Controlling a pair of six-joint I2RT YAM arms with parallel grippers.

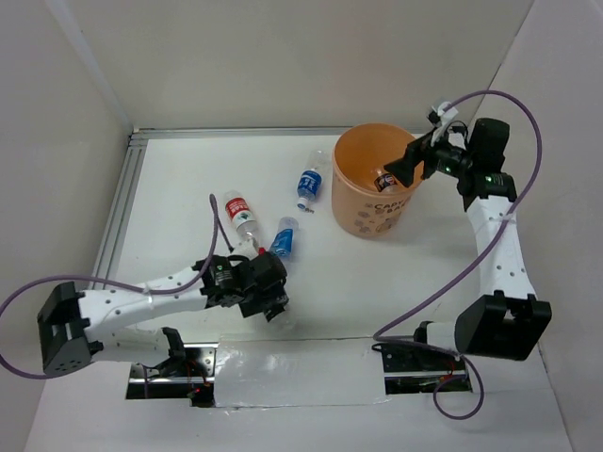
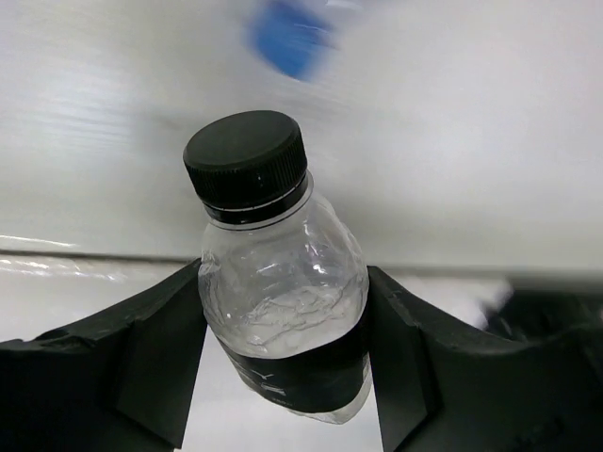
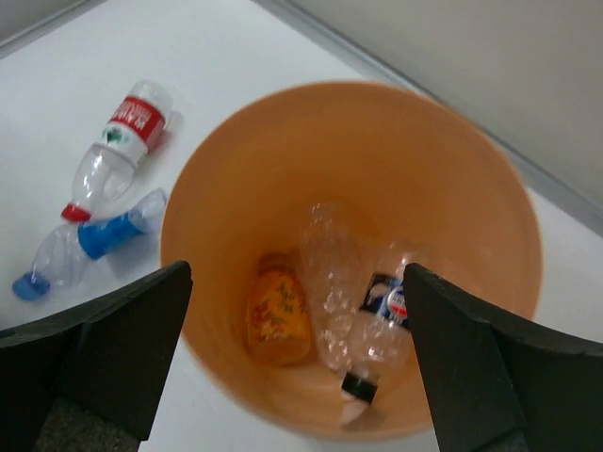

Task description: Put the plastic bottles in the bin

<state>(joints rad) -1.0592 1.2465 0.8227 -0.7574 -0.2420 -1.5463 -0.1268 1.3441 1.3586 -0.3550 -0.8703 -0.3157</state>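
Note:
The orange bin's rim stands well above the table, so I need to raise my left gripper outward over the bin's opening point(image 1: 374, 154) and release the clear black-label bottle.
The orange bin point(image 1: 363, 215) stands at the back right. My right gripper point(image 1: 412, 166) hovers over it, open and empty. In the right wrist view the bin point(image 3: 452, 179) holds an amber bottle point(image 3: 278, 315), a clear bottle point(image 3: 330, 273) and a black-capped bottle point(image 3: 382, 330), below the open gripper point(image 3: 297, 367). My left gripper point(image 1: 270, 294) is shut on a clear black-label bottle point(image 2: 283, 301) near the front. Its black cap point(image 2: 247, 160) points away. On the table lie a red-and-white label bottle point(image 1: 240, 215) and two blue-label bottles point(image 1: 283, 240) point(image 1: 309, 184).
A metal rail point(image 1: 122, 202) runs along the table's left edge and white walls close in the left, back and right. Purple cables loop beside both arms. Silver tape point(image 1: 292, 372) covers the near edge between the arm bases.

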